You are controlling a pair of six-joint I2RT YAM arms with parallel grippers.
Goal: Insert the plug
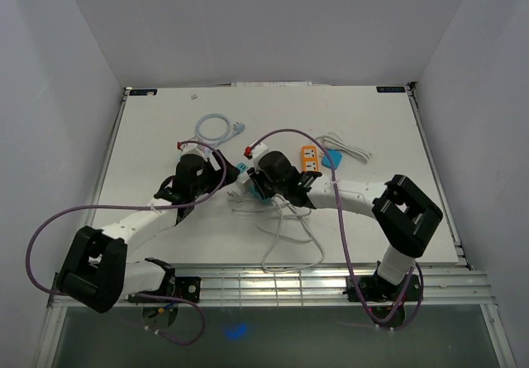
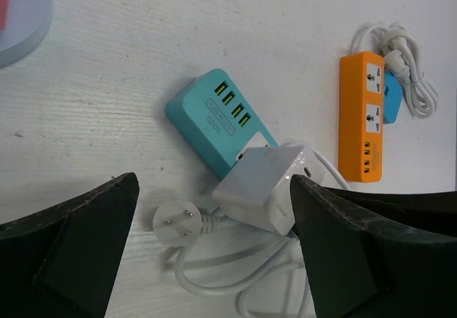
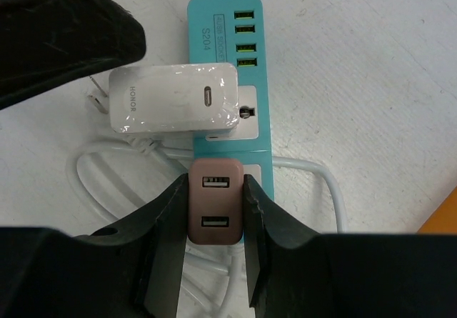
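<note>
Next, my right gripper pushes outward, keeping the pink charger on the teal power strip's near socket, then opens.
A teal power strip [image 3: 221, 18] lies on the white table, also in the left wrist view [image 2: 207, 118] and the top view [image 1: 241, 169]. My right gripper [image 3: 216, 189] is shut on a pink two-port USB charger [image 3: 216, 200], held over the strip's near socket; how deep it sits is hidden. A white HONOR charger [image 3: 175, 107] lies across the middle socket. My left gripper [image 2: 213, 189] is open, its right finger [image 2: 357, 246] against the white charger [image 2: 260, 186]. Both grippers meet at the table's middle, left [image 1: 221, 169] and right [image 1: 252, 184].
A loose white three-pin plug [image 2: 175, 223] with a looped cable lies between the left fingers. An orange power strip [image 2: 363, 114] with a blue plug [image 2: 392, 98] and white cord lies to the right. A coiled grey cable [image 1: 216, 126] lies farther back.
</note>
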